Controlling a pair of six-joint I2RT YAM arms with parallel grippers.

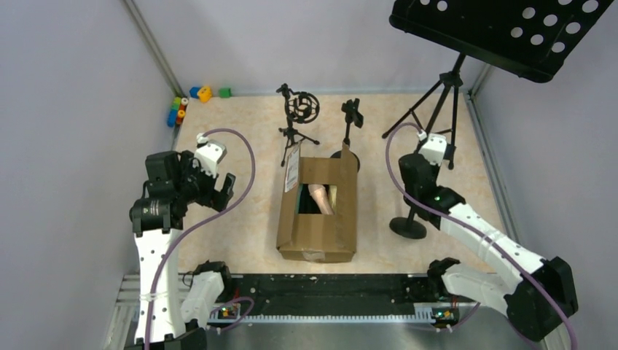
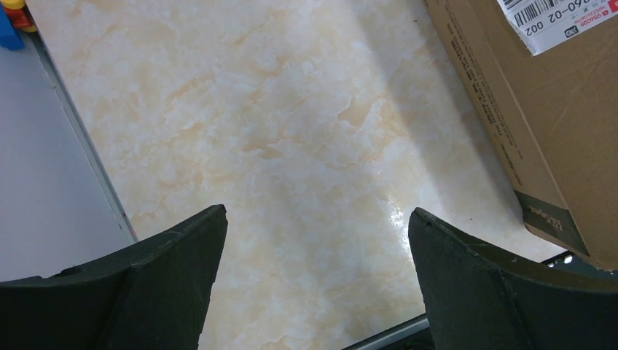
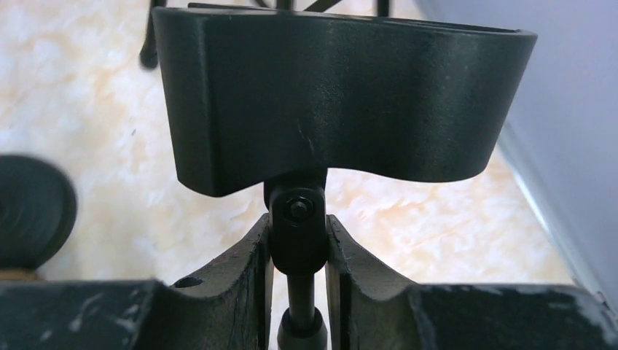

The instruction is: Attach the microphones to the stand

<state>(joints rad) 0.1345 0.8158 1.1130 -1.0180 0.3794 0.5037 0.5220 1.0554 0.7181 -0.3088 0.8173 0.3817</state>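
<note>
I will next move the stand in my right gripper away from the box [image 1: 342, 219], bringing it toward the nearer side wall and slightly back.
A peach microphone [image 1: 318, 198] lies inside the open cardboard box [image 1: 342, 219]; other microphones are hidden. My right gripper [image 1: 421, 162] is shut on the round-base stand [image 1: 408, 227], which stands right of the box. In the right wrist view the gripper [image 3: 297, 226] clamps the swivel joint [image 3: 295, 233] just under the stand's empty black clip [image 3: 335, 95]. My left gripper [image 1: 222, 188] is open and empty left of the box. In the left wrist view the gripper [image 2: 317, 219] hangs over bare marble floor, with the box [image 2: 554, 131] at the right.
Behind the box stand a shock-mount tripod stand [image 1: 299, 109] and a small clip stand [image 1: 352, 113]. A music stand [image 1: 503, 29] on a tripod [image 1: 446, 98] fills the back right. Coloured toy blocks [image 1: 191, 98] lie in the back left corner. Walls close both sides.
</note>
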